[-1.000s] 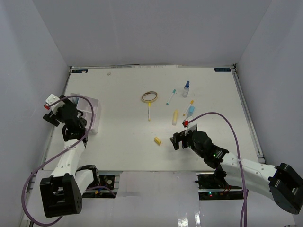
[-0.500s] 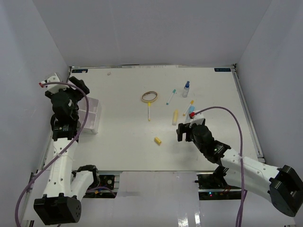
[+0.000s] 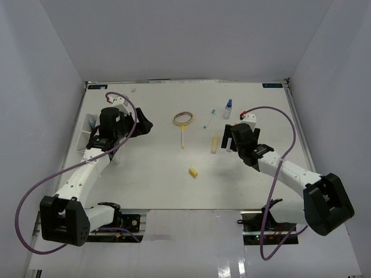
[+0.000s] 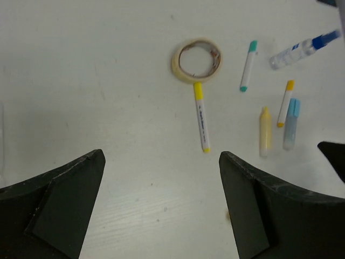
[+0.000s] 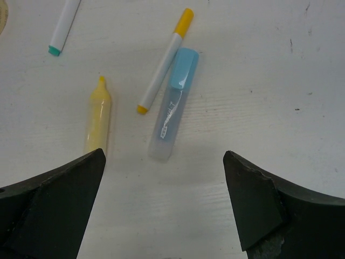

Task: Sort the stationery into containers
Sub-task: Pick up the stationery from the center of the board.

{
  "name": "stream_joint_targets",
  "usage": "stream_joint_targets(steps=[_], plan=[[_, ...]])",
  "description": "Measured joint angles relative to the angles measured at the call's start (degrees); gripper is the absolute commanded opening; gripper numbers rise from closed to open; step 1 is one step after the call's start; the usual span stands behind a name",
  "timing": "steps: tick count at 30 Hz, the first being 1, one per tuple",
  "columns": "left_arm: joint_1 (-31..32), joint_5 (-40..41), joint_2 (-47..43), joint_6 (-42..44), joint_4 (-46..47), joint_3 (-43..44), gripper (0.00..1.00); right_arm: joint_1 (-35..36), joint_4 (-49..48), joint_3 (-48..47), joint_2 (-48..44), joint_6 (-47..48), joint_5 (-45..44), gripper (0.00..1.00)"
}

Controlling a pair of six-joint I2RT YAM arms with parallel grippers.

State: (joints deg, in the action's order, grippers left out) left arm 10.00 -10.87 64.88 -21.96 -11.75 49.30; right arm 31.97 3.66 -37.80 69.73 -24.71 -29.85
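I should next move my right gripper outward past the blue-capped marker and then down onto the clear bottle [image 3: 228,110], because the bottle stands upright on the tabletop beyond my open fingers.
The stationery lies loose on the table. In the left wrist view I see the tan tape ring [image 4: 197,59], a yellow-capped pen [image 4: 201,116], a teal-capped pen [image 4: 248,66], the clear bottle [image 4: 299,47], a yellow highlighter [image 4: 264,131] and a blue-capped marker [image 4: 291,123]. My left gripper [image 4: 161,208] is open and empty, short of the pen. My right gripper [image 5: 164,208] is open and empty just short of the blue-capped marker [image 5: 173,105], with a thin yellow-capped pen [image 5: 165,67] and the yellow highlighter [image 5: 98,113] beside it. The white tray [image 3: 90,123] is partly hidden behind my left arm.
A yellow eraser piece [image 3: 193,172] lies alone at the table's middle front. The tape ring [image 3: 183,119] and bottle [image 3: 228,108] sit toward the back. White walls enclose the table on three sides.
My left gripper swung from over the tray at the left edge toward the table's middle. My right gripper moved away from the front up to the markers at the right.
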Motion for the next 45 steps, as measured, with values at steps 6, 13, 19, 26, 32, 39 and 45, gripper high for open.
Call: stream_joint_targets(steps=[6,13,19,26,32,39,45], plan=[[0.0,-1.88,1.4,-0.17,-3.02,-3.06,0.98,-1.49,1.03,-4.13,10.29,-3.65,-0.24,0.89],[0.0,-2.78,-1.57,-0.59,-3.15,-3.74,0.98,-2.03,3.54,-5.46,15.37,-5.86,-1.31,0.87],[0.0,-3.54,-1.68,-0.92,-3.15,-3.74,0.98,-2.36,3.52,-7.8,17.44,-6.54,-1.95,0.86],[0.0,-3.76,-1.68,-1.07,-3.15,-3.76,0.98,-2.38,3.67,-9.49,18.27,-5.07,-2.12,0.86],[0.0,-3.76,-1.68,-1.07,-3.17,-3.85,0.98,-2.62,-2.01,-11.3,17.99,2.1,-2.03,0.86],[0.0,-3.76,-1.68,-1.07,-3.19,-3.87,0.98,-5.79,-13.92,-13.46,18.43,12.37,3.28,0.86],[0.0,-3.74,-1.66,-1.07,-3.19,-3.89,0.98,-9.92,-24.11,-16.5,23.02,18.29,9.75,0.86]])
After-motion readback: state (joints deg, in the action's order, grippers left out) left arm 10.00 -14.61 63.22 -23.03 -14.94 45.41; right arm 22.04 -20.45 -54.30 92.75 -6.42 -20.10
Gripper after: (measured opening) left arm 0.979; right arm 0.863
